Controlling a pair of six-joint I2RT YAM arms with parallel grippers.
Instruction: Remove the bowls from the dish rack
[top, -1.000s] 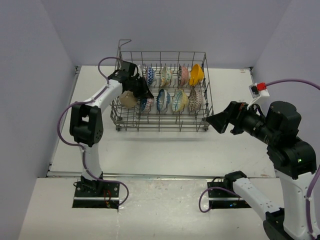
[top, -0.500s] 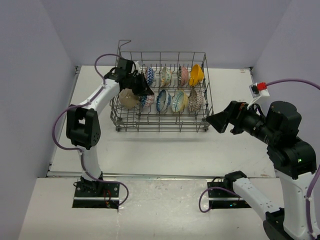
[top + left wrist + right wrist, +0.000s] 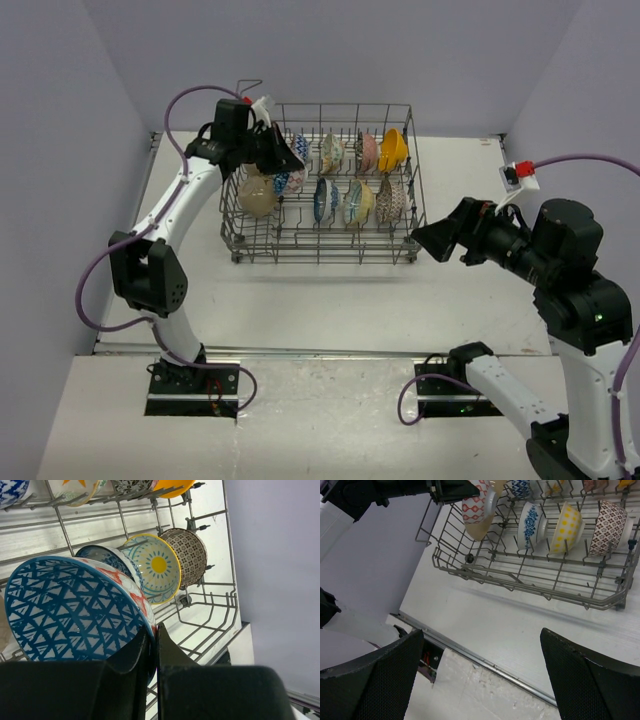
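That part of the table is bare. Next my left gripper should lift the bowl, bring it back past the rack's front edge and lower it to the table there.
My left gripper (image 3: pixel 154 630) is shut on the rim of a bowl (image 3: pixel 75 610) that has blue triangles inside and a red pattern outside. It holds the bowl above the left end of the grey wire dish rack (image 3: pixel 320 247). The held bowl also shows in the top view (image 3: pixel 287 181) and the right wrist view (image 3: pixel 476 502). A plain beige bowl (image 3: pixel 257 196) stands in the rack just below it. Several more patterned bowls stand in two rows, among them an orange-yellow bowl (image 3: pixel 393 148). My right gripper (image 3: pixel 440 240) is open and empty, off the rack's right front corner.
A yellow-rimmed sun-pattern bowl (image 3: pixel 155 567) and a brown-patterned bowl (image 3: pixel 190 555) stand in the front row to the right of the held bowl. The rack's raised handle (image 3: pixel 248 88) is at its back left corner.
My left arm has risen and pulled back toward the rack's back left, lifting the blue-triangle bowl up out of the front row. The right arm has not moved.
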